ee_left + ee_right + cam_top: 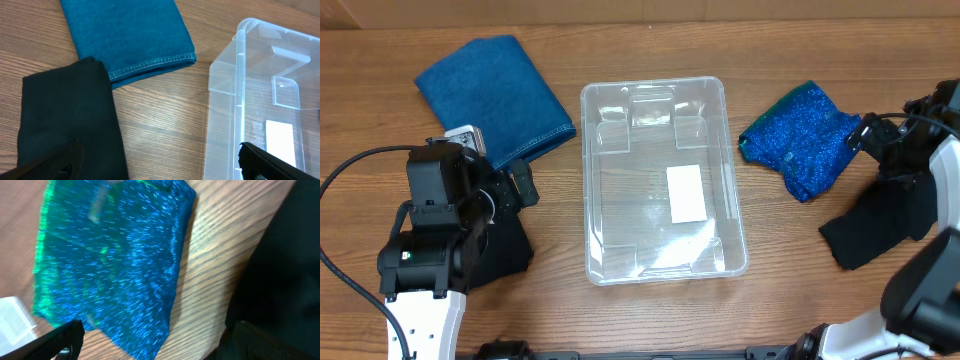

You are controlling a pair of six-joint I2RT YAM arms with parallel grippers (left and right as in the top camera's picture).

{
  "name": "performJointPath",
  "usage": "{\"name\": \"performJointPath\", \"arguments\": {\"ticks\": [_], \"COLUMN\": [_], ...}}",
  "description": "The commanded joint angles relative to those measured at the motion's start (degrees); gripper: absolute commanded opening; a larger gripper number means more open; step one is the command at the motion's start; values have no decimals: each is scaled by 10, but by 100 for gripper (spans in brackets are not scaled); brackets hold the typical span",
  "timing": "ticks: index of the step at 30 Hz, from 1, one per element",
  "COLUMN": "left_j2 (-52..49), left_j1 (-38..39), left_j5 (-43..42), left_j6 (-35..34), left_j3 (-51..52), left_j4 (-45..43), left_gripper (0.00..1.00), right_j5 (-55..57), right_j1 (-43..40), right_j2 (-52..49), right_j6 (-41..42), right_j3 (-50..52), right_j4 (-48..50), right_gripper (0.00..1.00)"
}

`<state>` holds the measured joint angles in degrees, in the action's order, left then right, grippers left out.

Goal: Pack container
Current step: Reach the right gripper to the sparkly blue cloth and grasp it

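The robot's right gripper will next move down toward the left in the overhead view, onto the edge of the sparkly cloth that faces the black cloth (pixel 839 150) (pixel 170 297), because that edge is uncovered.
The clear plastic container (pixel 588 180) stands empty in the middle of the table, with a white label (pixel 686 193) on its base. Its wall shows in the left wrist view (pixel 225 85) and a corner shows in the right wrist view (pixel 15 317). My left gripper (pixel 524 186) (pixel 160 165) is open and empty, between a black cloth (pixel 65 125) and the container's left wall. My right gripper (pixel 866 136) (pixel 157 342) is open and empty, over the edge of a sparkly blue cloth (pixel 800 140) (pixel 110 255), with another black cloth (pixel 880 225) (pixel 280 270) beside it.
A folded blue denim cloth (pixel 500 95) (pixel 130 35) lies at the far left, behind the left arm. The left black cloth (pixel 508 250) lies partly under the left arm. Cables run along the left and right table edges.
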<state>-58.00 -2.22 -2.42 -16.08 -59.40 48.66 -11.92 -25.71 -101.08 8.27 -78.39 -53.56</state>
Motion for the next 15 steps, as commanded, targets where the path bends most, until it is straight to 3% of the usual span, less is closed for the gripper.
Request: {"name": "performJointPath", "arguments": {"ticks": [1,9,12,13,15], "left_j2": [0,0,0,0,0], "left_j1": [3,3,3,3,3], "left_j5": [-6,-6,-6,-6,-6], "left_j6": [13,13,13,13,13], "left_j3": [-17,-17,-17,-17,-17], "left_j4": [0,2,2,2,2], "left_gripper": [100,100,100,100,100], "right_j5": [-30,-123,-214,-229,-229], "right_j1": [1,-3,-2,-2,0], "right_j2": [-62,-177,-201,-202,-202], "right_j6": [-23,-23,-23,-23,-23], "right_j3": [-14,-13,-10,-10,-10], "right_j4": [8,59,85,88,88], "right_gripper": [100,100,100,98,76]}}
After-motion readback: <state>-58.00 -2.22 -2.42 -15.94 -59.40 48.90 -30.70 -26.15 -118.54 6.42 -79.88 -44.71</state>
